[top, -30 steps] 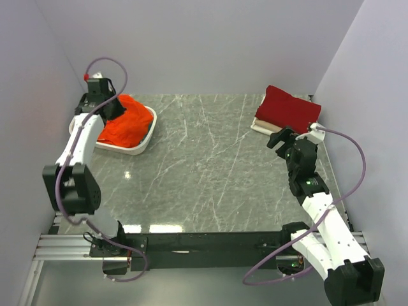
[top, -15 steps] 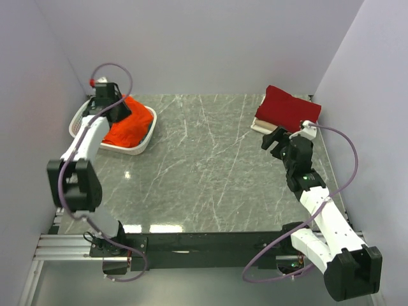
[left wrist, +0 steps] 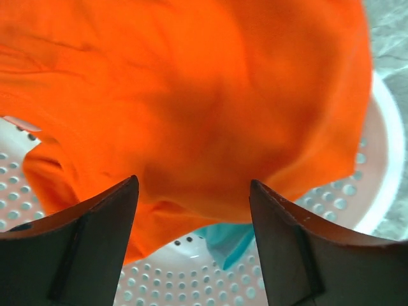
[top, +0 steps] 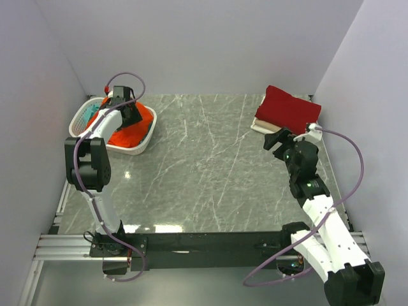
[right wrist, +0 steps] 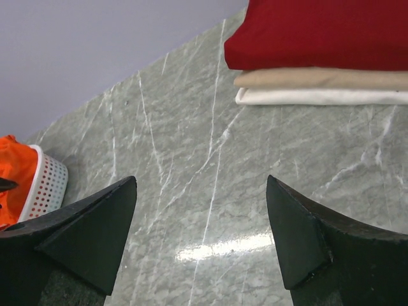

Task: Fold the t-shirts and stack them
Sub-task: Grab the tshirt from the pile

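Observation:
I will next lower my left gripper into the basket, onto the fold by the orange t-shirt's hem [left wrist: 191,208].
An orange t-shirt [top: 124,131] lies crumpled in the white basket [top: 137,150] at the back left. A bit of teal t-shirt [top: 94,112] shows by its left wall. My left gripper [top: 131,113] hovers over the orange shirt [left wrist: 191,95], open, with nothing between the fingers; teal cloth [left wrist: 231,239] peeks out under the orange hem. At the back right, a folded dark red t-shirt [top: 290,107] tops a beige and a white one [top: 266,126]. My right gripper [top: 279,138] stands open just in front of that stack, above bare table [right wrist: 210,191], holding nothing.
Grey walls close the table on the left, back and right. The stack [right wrist: 319,78] lies close to the right wall. The basket [right wrist: 48,185] sits near the left wall, its perforated floor [left wrist: 191,280] showing under the left gripper.
My left gripper has come down towards the orange shirt and gone from shut to open. The right gripper has barely shifted.

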You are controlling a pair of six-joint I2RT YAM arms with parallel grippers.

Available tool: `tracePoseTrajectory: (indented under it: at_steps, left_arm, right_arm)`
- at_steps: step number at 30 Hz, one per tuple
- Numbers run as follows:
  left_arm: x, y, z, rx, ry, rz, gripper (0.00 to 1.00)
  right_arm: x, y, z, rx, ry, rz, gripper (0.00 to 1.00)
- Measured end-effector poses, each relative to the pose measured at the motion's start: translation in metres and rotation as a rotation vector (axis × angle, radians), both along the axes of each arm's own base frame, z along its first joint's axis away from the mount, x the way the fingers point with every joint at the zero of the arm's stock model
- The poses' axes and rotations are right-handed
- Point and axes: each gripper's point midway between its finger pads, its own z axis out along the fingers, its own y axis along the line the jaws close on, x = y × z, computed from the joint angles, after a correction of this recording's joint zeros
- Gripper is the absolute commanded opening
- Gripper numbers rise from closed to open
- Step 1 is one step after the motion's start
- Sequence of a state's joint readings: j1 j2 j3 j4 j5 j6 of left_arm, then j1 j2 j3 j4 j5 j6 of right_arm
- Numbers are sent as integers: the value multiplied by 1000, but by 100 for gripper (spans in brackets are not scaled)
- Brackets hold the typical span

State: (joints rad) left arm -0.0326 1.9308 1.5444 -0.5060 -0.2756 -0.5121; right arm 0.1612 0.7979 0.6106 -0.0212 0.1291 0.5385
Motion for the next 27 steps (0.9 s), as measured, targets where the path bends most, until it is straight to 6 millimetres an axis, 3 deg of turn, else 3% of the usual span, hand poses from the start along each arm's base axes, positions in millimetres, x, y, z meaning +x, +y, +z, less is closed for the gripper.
tracePoseTrajectory:
  at_steps: [3, 4, 7, 11, 12, 13, 15, 22, 27]
  left_arm:
    - [-1, 4, -4, 23, 11, 13, 69]
    - [-1, 5, -7, 27, 17, 15, 60]
    - [-2, 6, -17, 36, 40, 14, 48]
    - [-7, 6, -25, 44, 63, 4, 39]
    - [-6, 6, -26, 45, 63, 3, 33]
    - [-6, 6, -27, 45, 65, 2, 18]
    - [-6, 6, -31, 49, 77, -2, 0]
    - [-9, 4, -27, 41, 71, -16, 0]
    - [-13, -4, 13, -10, -6, -19, 0]
  right_arm:
    - [-2, -2, -2, -2, 0, -8, 88]
    - [-3, -2, -3, -3, 7, -9, 88]
    - [-3, -3, -6, -6, 17, -11, 88]
    - [-1, -2, -11, -8, 33, -11, 88]
    - [0, -2, -13, -9, 39, -11, 88]
    - [0, -2, -14, -10, 44, -11, 88]
    - [1, -1, -16, -9, 50, -8, 88]
    - [-1, -2, -15, -8, 46, -11, 88]
    - [-4, -6, -7, -12, 22, -27, 88]
